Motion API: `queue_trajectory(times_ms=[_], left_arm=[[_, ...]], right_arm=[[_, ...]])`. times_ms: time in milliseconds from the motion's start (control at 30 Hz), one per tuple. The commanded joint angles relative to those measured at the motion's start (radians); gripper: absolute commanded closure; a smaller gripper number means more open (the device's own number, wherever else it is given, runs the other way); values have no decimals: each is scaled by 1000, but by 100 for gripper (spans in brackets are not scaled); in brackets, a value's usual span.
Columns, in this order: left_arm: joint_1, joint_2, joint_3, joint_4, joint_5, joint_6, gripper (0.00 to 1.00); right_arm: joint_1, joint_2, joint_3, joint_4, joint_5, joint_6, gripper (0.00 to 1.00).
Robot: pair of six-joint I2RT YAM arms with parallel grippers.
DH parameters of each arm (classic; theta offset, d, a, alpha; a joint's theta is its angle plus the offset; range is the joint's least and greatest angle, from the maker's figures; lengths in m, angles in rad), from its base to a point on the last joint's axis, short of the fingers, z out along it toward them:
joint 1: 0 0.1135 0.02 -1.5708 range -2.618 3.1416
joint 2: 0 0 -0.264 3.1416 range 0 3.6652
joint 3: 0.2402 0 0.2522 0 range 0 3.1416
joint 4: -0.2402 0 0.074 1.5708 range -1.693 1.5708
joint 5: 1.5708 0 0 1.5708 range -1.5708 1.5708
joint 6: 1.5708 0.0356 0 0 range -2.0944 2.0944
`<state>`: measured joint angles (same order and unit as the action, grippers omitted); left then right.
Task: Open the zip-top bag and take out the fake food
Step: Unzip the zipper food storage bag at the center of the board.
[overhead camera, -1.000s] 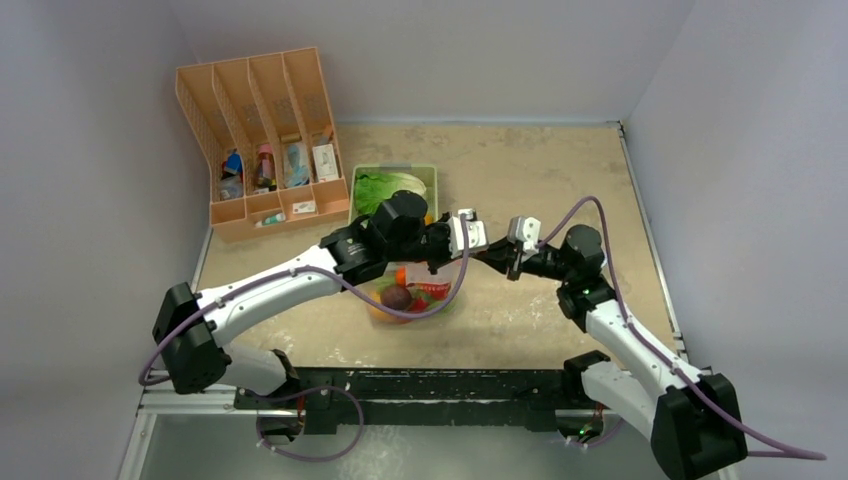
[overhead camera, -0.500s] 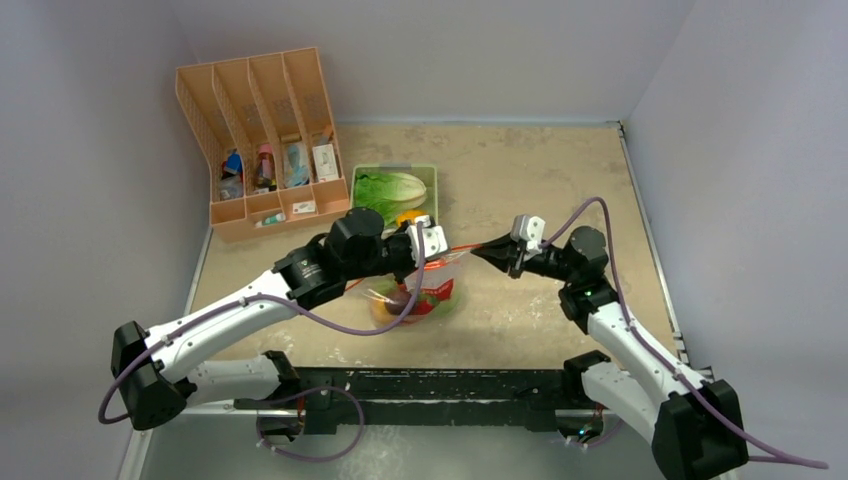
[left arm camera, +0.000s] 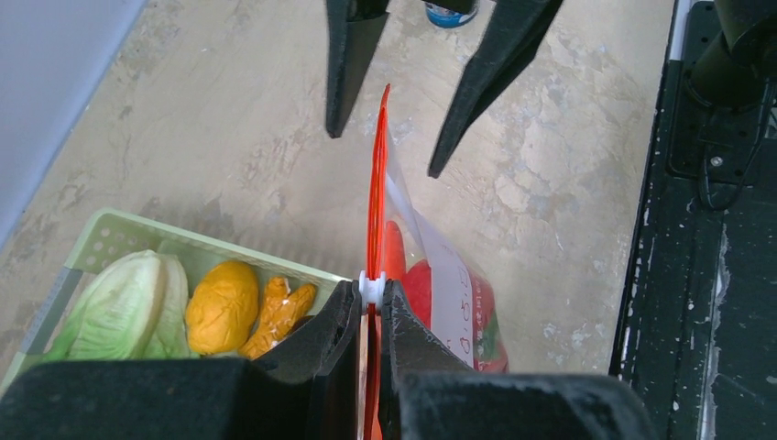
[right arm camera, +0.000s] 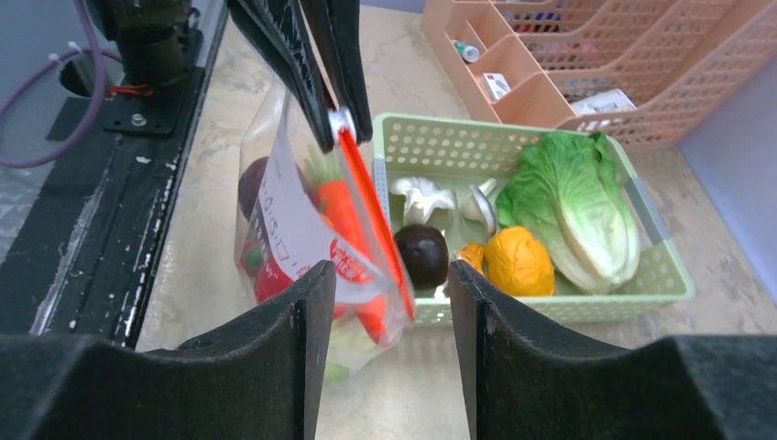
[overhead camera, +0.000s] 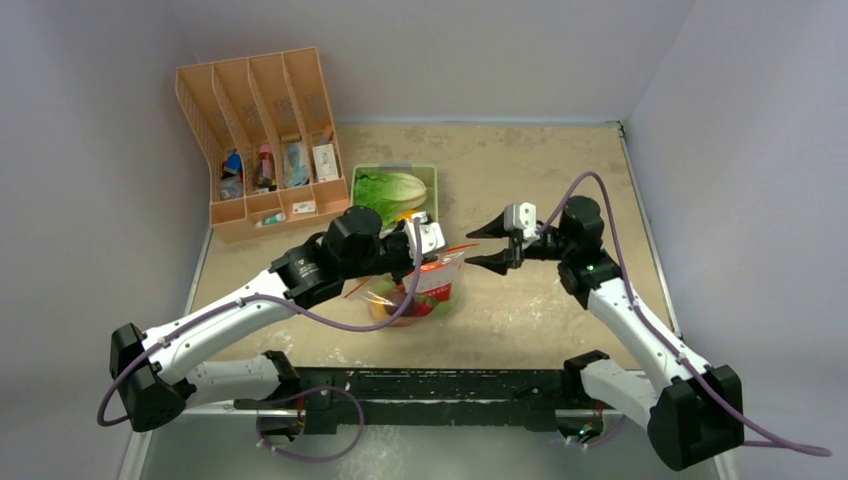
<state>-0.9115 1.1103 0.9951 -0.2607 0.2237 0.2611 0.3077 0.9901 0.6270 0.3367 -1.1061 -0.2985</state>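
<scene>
My left gripper is going to pull the white slider to the left in the top view and then let go, because the zip strip's other end (overhead camera: 354, 288) is that way from the slider.
The zip-top bag (overhead camera: 415, 290) hangs crinkled above the table with its orange-red zip strip (left arm camera: 377, 183) on top. My left gripper (left arm camera: 371, 302) is shut on the strip at its white slider (left arm camera: 371, 286), shown in the top view as the left gripper (overhead camera: 432, 240). Fake food shows through the plastic: an orange carrot (right arm camera: 344, 215) and a red piece (left arm camera: 458, 302). My right gripper (overhead camera: 485, 245) stands open just right of the bag. The strip's free end points between its fingers (left arm camera: 348, 64) without touching them. In the right wrist view, the right gripper (right arm camera: 389, 275) holds nothing.
A pale-green tray (overhead camera: 395, 168) behind the bag holds a leafy lettuce (right arm camera: 573, 197), a yellow pepper (right arm camera: 518, 261) and small pieces. An orange desk organizer (overhead camera: 265, 140) stands at the back left. The black base rail (overhead camera: 420, 385) runs along the near edge.
My right gripper was shut on the zip strip's end and has now opened and let it go. The left gripper drew left along the strip, and the bag sagged.
</scene>
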Motion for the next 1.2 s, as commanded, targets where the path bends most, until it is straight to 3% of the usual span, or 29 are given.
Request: queue_trajectory(times_ms=[0, 267, 467, 533, 600, 667, 900, 1167], left_arm=[[3, 1, 63, 21, 43, -35, 100], [4, 5, 47, 37, 83, -46, 100], [4, -17, 41, -1, 32, -42, 100], [3, -34, 31, -18, -31, -41, 100], [4, -62, 3, -2, -147, -81, 100], [3, -97, -35, 9, -163, -79, 100], [3, -170, -69, -81, -140, -90, 100], [4, -260, -63, -248, -253, -83, 100]], right_arm=[[10, 92, 135, -184, -142, -145, 48], [118, 192, 192, -177, -90, -170, 49], [148, 203, 199, -117, -20, -132, 59], [148, 189, 189, -101, -8, -128, 69], [148, 174, 177, -88, 7, -128, 88], [148, 155, 153, -48, 42, -116, 100], [147, 54, 66, 37, 217, -43, 100], [134, -1, 28, 54, 433, 23, 100]])
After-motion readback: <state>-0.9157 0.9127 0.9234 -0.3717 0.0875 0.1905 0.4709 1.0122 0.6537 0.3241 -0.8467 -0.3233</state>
